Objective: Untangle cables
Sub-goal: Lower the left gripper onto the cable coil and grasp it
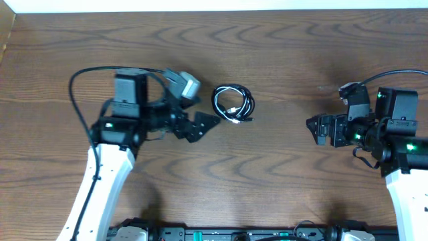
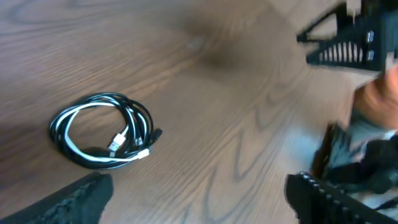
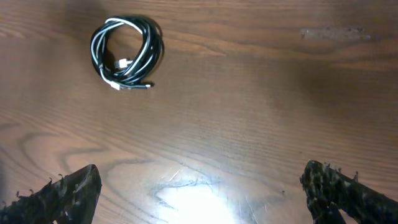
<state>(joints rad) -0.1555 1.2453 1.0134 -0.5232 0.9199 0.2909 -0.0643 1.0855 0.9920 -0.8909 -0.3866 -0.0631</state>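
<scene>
My left gripper goes outward and to the right in the overhead view next, lowering onto the coil's nearest side (image 1: 216,102) (image 2: 67,148), since the plug ends lie clear of it.
The cables (image 1: 233,104), one black and one white, lie coiled together in a small loop on the wooden table, with their small plug ends inside and at the edge of the loop. My left gripper (image 1: 200,125) is open and empty just left of the coil. The coil shows at the left of the left wrist view (image 2: 102,130), ahead of my open fingers (image 2: 199,199). My right gripper (image 1: 315,130) is open and empty, well to the right of the coil. The coil sits at the far upper left of the right wrist view (image 3: 126,53), beyond my open right fingers (image 3: 199,193).
The wooden table (image 1: 281,53) fills the view. The right arm (image 2: 354,43) shows at the top right of the left wrist view. A bright light glare (image 3: 199,199) lies on the table between the right fingers.
</scene>
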